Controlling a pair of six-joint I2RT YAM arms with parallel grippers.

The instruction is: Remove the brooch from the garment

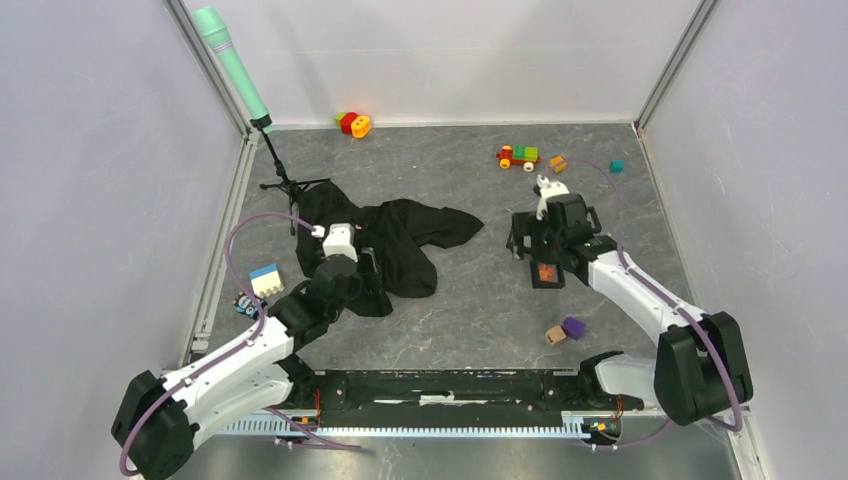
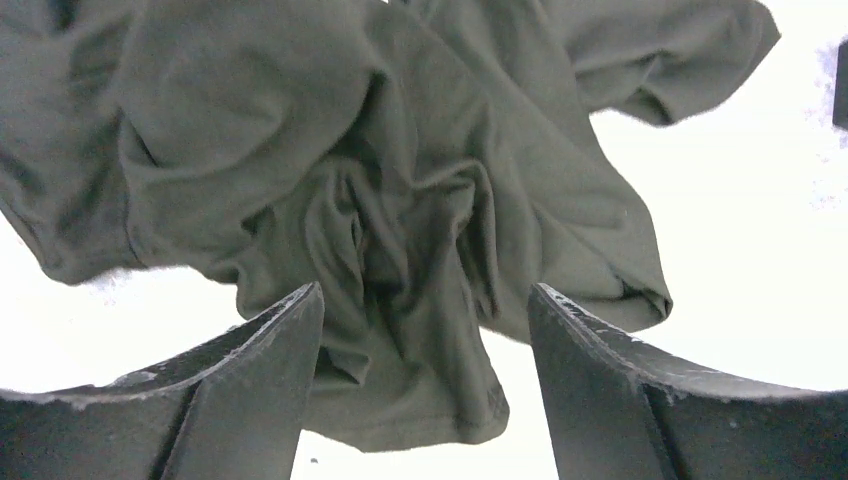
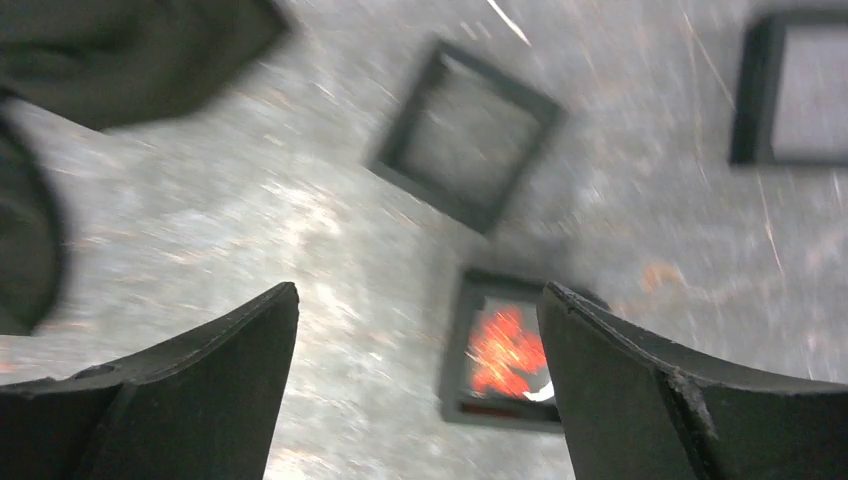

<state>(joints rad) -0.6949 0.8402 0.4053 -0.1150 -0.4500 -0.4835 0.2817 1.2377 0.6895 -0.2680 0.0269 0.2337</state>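
Note:
I should next move my right gripper left in the top view and down onto the garment's end nearest the trays, since that end sticks out of the heap.
The black garment (image 1: pixel 405 238) lies crumpled left of the table's middle, its print hidden. My left gripper (image 1: pixel 375 278) hangs open over its near edge. In the left wrist view, the garment (image 2: pixel 400 200) lies on the table below the spread fingers of the left gripper (image 2: pixel 425 295) without touching them. The brooch (image 1: pixel 546 272) is an orange speck in a small black square tray (image 1: pixel 549 286), apart from the garment. My right gripper (image 1: pixel 545 242) is open just above it. The right wrist view is blurred, with the brooch (image 3: pixel 505 350) beside the right finger (image 3: pixel 640 400) of the right gripper (image 3: pixel 419 298).
Two more small black trays (image 3: pixel 465 135) (image 3: pixel 790 90) lie near the right gripper. A teal microphone (image 1: pixel 235 70) on a stand is at the back left. A toy train (image 1: pixel 518 156), an orange cube (image 1: pixel 558 163), a purple cube (image 1: pixel 573 327) and a blue-white block (image 1: pixel 266 280) are scattered about.

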